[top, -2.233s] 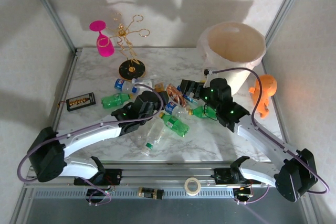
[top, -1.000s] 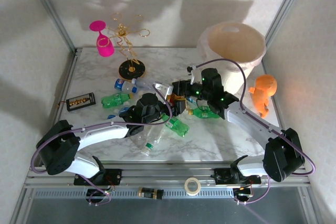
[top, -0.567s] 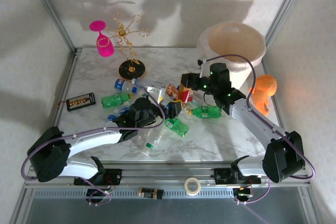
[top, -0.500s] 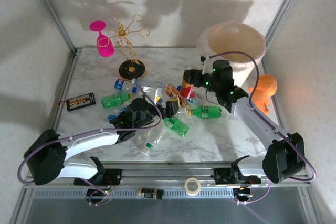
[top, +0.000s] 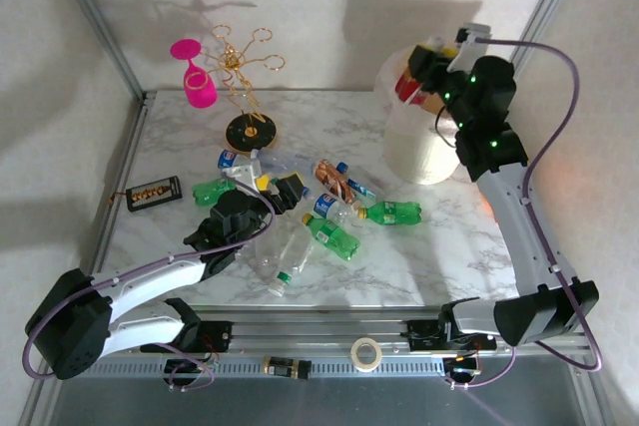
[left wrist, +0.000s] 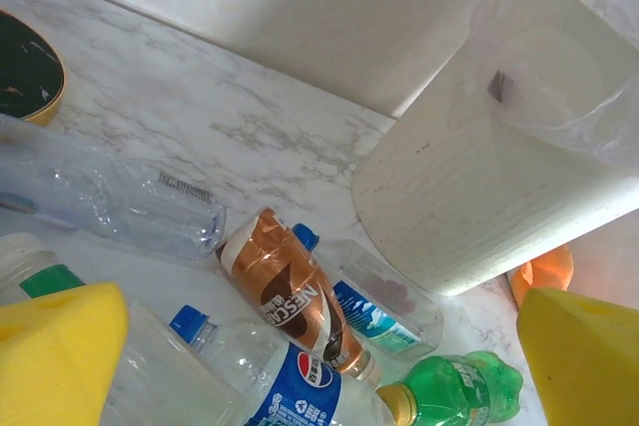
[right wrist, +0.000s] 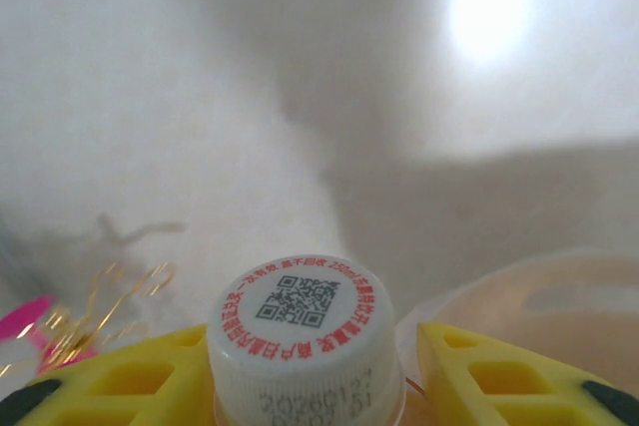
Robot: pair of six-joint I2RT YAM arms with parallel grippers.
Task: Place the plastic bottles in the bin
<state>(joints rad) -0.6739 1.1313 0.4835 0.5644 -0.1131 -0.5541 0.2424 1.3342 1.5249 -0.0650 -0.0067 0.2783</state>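
Note:
I will next use my right gripper to bring the plastic bottle down toward the middle of the bin's opening (top: 435, 103) (right wrist: 564, 346), and then I will let the bottle go.
My right gripper (top: 424, 69) is raised over the bin's (top: 429, 147) opening, shut on a plastic bottle (top: 409, 82) with a red label. In the right wrist view that bottle's white cap (right wrist: 300, 331) sits between the yellow fingers (right wrist: 120, 381), with the bin's rim (right wrist: 559, 281) beyond. My left gripper (top: 283, 187) hangs open and low over the pile of bottles mid-table. Its wrist view looks down on a brown-labelled bottle (left wrist: 290, 296), a Pepsi bottle (left wrist: 300, 381), a green bottle (left wrist: 464, 396), a clear blue-labelled bottle (left wrist: 384, 304) and the bin (left wrist: 499, 177).
More bottles lie about: green ones (top: 394, 213) (top: 334, 236) (top: 212, 190) and a clear one (top: 290, 258). A pink glass (top: 198, 82) and a gold rack (top: 245, 97) stand at the back left. A black studded box (top: 154, 192) lies left. An orange figure (left wrist: 544, 271) stands beside the bin.
My right arm has taken the red-labelled bottle from my left gripper and lifted it up over the bin. The left gripper has opened wide and pulled back to the left.

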